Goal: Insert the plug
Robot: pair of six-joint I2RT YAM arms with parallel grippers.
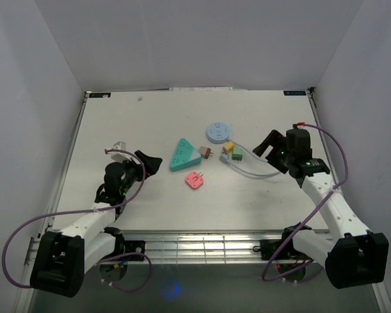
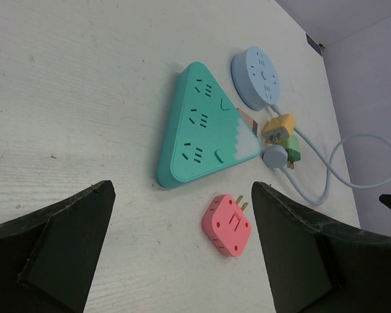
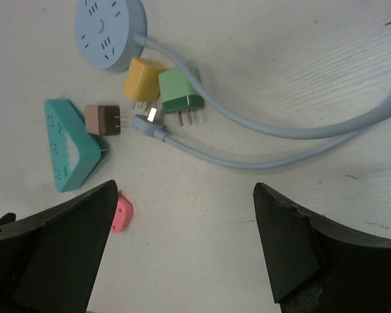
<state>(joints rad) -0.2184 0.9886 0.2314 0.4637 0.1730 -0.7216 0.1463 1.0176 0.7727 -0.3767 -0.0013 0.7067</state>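
Note:
The yellow plug is below my right gripper and to its left in the top view, so my right gripper will next swing across and down onto it.
A teal triangular power strip lies mid-table, sockets up. A round pale-blue strip sits behind it, its cable looping right and ending in a grey plug. Loose plugs lie around: brown beside the teal strip, yellow, green, and a flat pink one in front. My left gripper is open, left of the teal strip. My right gripper is open and empty above the cable.
The pale-blue cable curls across the table between the green plug and my right gripper. White walls close in the table on the left, back and right. A small white scrap lies near the back edge.

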